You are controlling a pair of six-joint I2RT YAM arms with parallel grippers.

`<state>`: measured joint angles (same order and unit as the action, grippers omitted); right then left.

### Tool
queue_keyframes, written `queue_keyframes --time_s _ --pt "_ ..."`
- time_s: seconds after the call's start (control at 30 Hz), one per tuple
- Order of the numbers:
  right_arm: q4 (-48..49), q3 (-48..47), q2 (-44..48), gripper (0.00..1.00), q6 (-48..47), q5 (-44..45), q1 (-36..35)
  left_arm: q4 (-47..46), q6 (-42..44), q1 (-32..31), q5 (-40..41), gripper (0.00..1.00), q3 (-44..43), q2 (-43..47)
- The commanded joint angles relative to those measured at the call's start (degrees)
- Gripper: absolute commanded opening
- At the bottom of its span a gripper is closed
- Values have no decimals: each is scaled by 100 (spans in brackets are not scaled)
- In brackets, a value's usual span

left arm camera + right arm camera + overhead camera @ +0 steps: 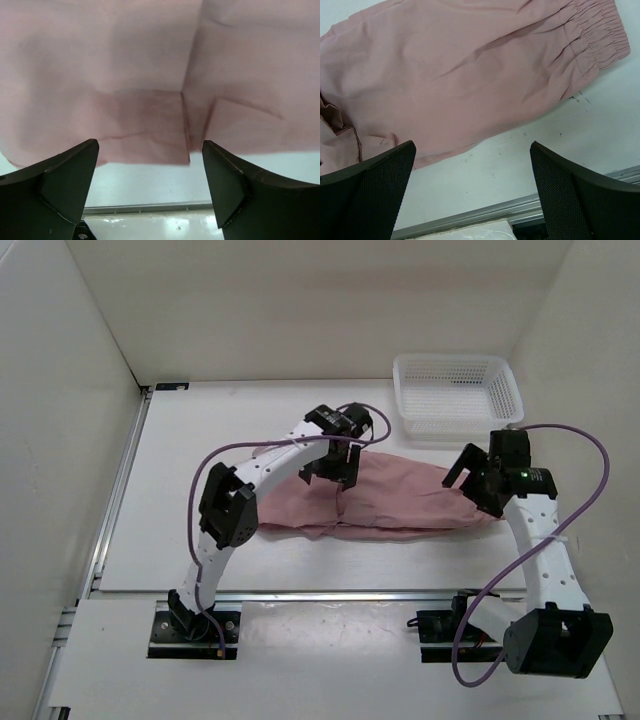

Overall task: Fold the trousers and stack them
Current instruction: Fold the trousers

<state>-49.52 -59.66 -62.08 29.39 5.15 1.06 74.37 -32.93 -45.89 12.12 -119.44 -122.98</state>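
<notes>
The hem corner of the trousers shows between my open fingers, so my left gripper should go down and slightly back onto the cloth beside that corner.
The dusty-pink trousers lie flat across the middle of the table, doubled over with a fold edge near their centre. My left gripper hovers over their left-centre part, open and holding nothing. In the left wrist view the cloth fills the upper frame, with a hem corner between the open fingers of the left gripper. My right gripper is open above the trousers' right end. In the right wrist view the right gripper is over bare table, and the gathered waist lies at the top right.
A white mesh basket stands at the back right, just beyond the trousers. A metal rail runs along the table's near edge. White walls close in the left, back and right sides.
</notes>
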Motion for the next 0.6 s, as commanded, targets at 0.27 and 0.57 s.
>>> queue_keyframes --time_s 0.27,0.57 --pt "83 86 311 100 -47 -14 17 -18 32 -104 -86 96 404 -631" --pt "83 86 258 100 -47 -14 17 -80 102 -157 106 76 703 -877"
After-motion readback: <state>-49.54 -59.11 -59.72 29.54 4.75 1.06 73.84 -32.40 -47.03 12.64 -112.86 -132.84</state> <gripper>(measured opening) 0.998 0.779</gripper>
